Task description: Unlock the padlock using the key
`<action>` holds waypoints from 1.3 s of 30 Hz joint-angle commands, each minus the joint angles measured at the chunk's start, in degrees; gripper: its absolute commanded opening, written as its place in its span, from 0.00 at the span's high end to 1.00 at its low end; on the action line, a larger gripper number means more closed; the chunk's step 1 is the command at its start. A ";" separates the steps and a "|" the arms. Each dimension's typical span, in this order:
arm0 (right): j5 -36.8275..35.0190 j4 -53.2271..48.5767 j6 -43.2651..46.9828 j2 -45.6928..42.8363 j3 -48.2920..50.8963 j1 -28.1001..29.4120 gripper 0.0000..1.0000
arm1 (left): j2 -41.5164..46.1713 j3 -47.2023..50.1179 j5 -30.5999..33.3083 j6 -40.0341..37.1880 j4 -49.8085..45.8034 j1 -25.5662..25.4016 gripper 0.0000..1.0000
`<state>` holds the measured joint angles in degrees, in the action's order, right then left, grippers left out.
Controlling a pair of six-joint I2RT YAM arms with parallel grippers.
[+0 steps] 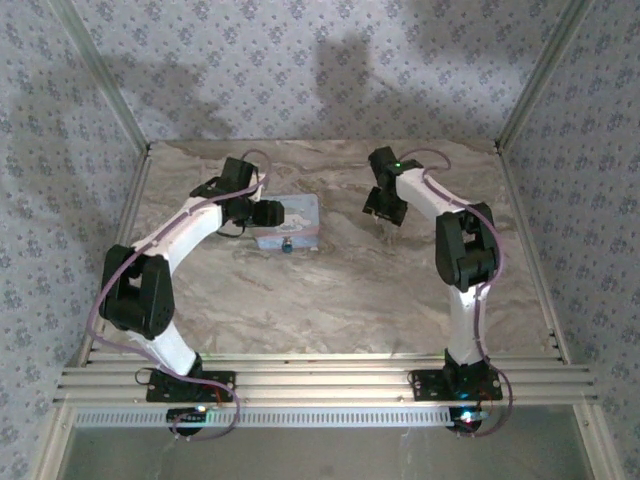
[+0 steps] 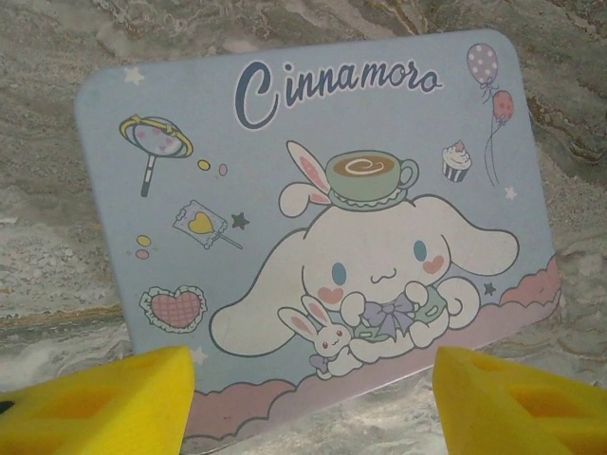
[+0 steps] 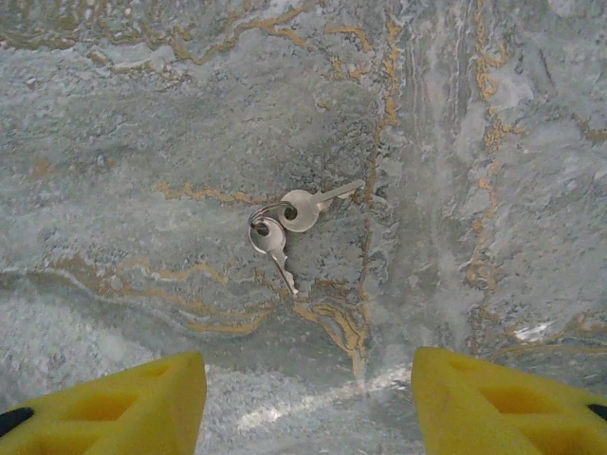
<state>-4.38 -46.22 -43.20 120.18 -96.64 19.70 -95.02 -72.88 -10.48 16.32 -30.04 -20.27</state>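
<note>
The keys lie flat below my open right gripper, so it should next lower over the far key's round head (image 3: 301, 211) and close there, leaving the toothed blade clear.
Two small silver keys (image 3: 285, 220) on one ring lie flat on the marble tabletop. My right gripper (image 3: 308, 403) hovers above them, open, with nothing between its yellow fingers (image 3: 114, 408). In the top view the right gripper (image 1: 384, 208) hangs over the table's back right. The padlock (image 1: 287, 247) is a tiny dark teal speck at the near edge of the pale blue tin (image 1: 297, 222). My left gripper (image 2: 313, 403) is open and empty, poised over the near edge of the tin's cartoon lid (image 2: 313, 190); from above, the left gripper (image 1: 268, 214) sits at the tin's left end.
The marble table (image 1: 330, 300) is walled by patterned panels on three sides, with metal posts at the back corners. An aluminium rail (image 1: 320, 385) carrying both arm bases runs along the near edge. Open tabletop stretches between the arms.
</note>
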 commanded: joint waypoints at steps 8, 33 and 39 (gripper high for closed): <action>-6.50 -1.97 -11.69 6.78 -6.49 1.14 0.42 | 6.49 5.73 -0.68 -4.39 -1.51 -0.20 0.32; -2.60 -2.13 -12.07 11.80 -7.17 -0.28 0.74 | 7.83 8.21 -3.73 -3.74 0.55 -0.21 0.31; 0.54 -0.28 -7.94 9.13 -2.96 -0.90 0.92 | 8.53 8.19 -3.66 -3.57 0.09 -0.21 0.31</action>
<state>-8.16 -47.70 -53.36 129.10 -102.72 18.68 -88.71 -64.88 -13.52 12.91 -29.85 -20.27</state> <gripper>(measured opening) 0.096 0.688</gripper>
